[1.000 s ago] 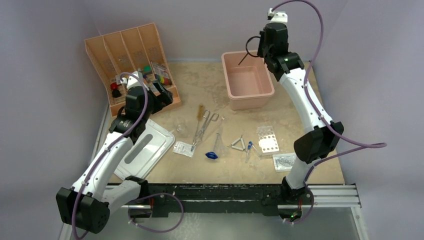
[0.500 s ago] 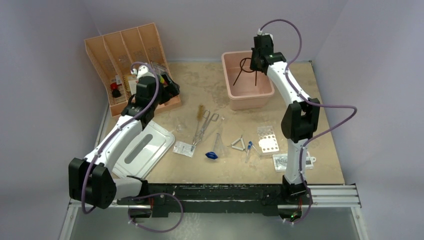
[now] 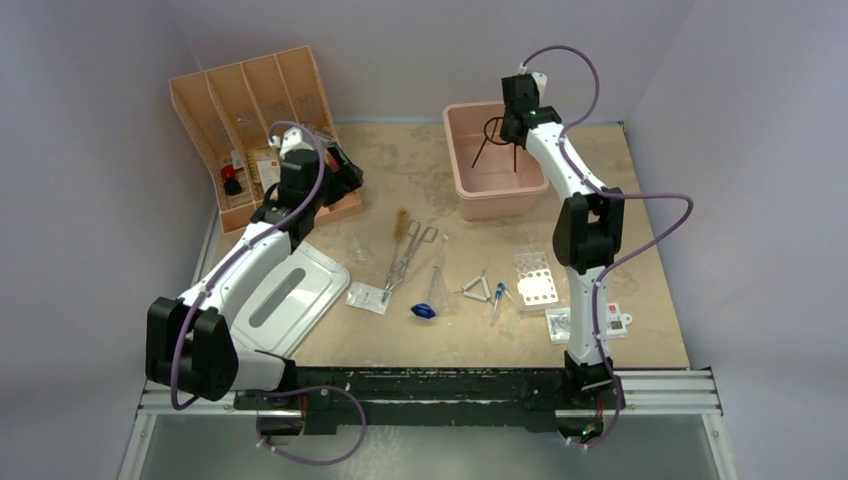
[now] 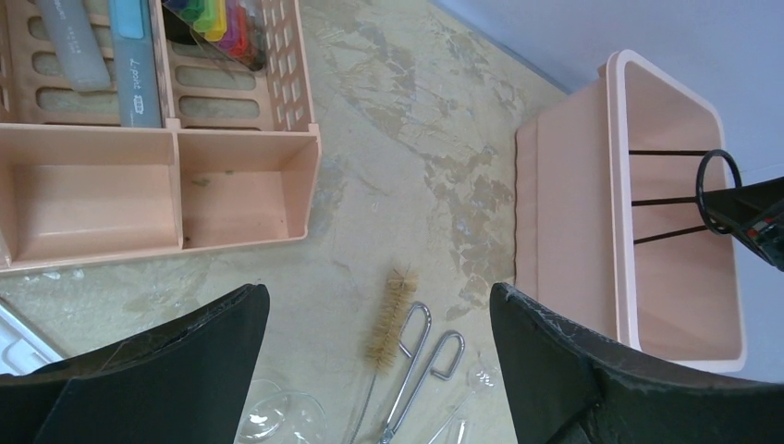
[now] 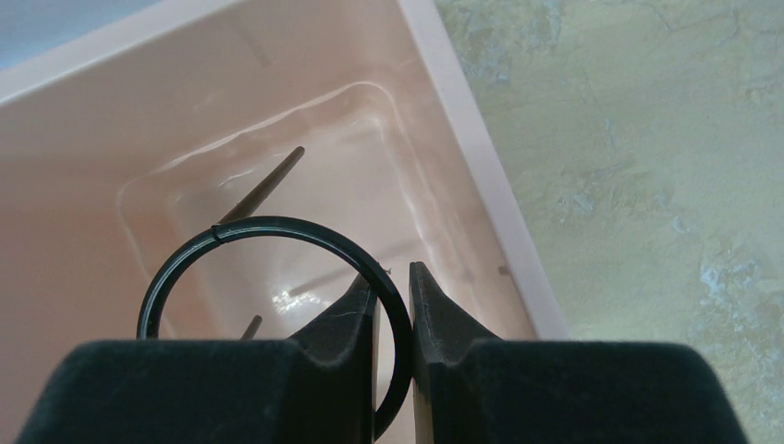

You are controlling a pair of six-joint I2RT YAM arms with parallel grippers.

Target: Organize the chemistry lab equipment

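Observation:
The tripod's legs already hang inside the pink tub, so my right gripper will next go down with a slight turn and bring them down onto the pink tub's bottom.
My right gripper is shut on the ring of the black wire ring tripod, whose legs hang inside the pink tub. My left gripper hovers open and holds nothing, beside the orange tray. Below it on the table lie the metal forceps, a bristle brush and the clear glass flask. Nearer the front are the blue bulb, blue-tipped dropper, clear well rack and clear packets.
A white lid lies at the front left under my left arm. The orange tray holds several small coloured items in the compartments behind its empty front ones. A second packet lies by the right arm's base. Purple walls close in the table on three sides.
The right arm swung the tripod from above the tub's back corner down into the tub. The left arm stretched forward and right, away from the orange tray's front.

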